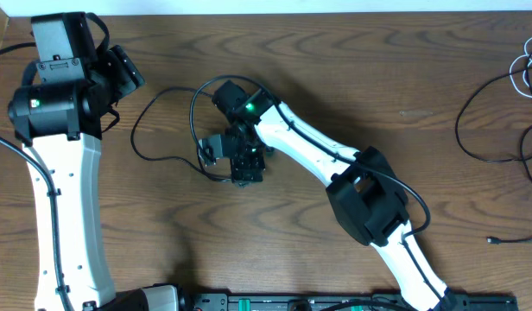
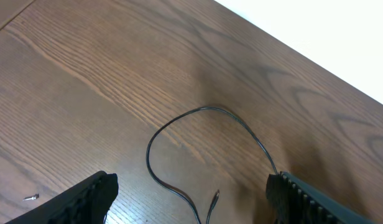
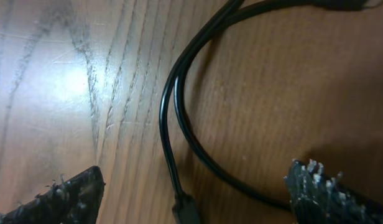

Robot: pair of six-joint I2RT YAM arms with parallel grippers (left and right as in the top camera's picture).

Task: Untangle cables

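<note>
The thin black cable (image 1: 154, 99) is still below my right gripper. My right gripper will go down a little more onto it next, beside its plug end.
A thin black cable (image 1: 154, 99) lies in loops on the wooden table left of centre. My right gripper (image 1: 245, 169) hangs low over its right part, open. In the right wrist view the right gripper (image 3: 194, 191) has two strands of the cable (image 3: 170, 106) and a plug end (image 3: 185, 210) lying between its spread fingers (image 3: 64, 194), untouched. My left gripper (image 1: 126, 72) is open at the far left, above the table. The left wrist view shows the left gripper (image 2: 191, 194) over a cable loop (image 2: 204, 111) and a small plug tip (image 2: 214, 199). More cables (image 1: 527, 73), black and one white, lie at the right edge.
A large black cable loop (image 1: 486, 130) curves near the right edge, with a loose plug end (image 1: 492, 240) below it. A tiny pale scrap (image 2: 31, 198) lies on the wood near the left finger. The table's far edge (image 2: 316, 56) runs close behind the left gripper.
</note>
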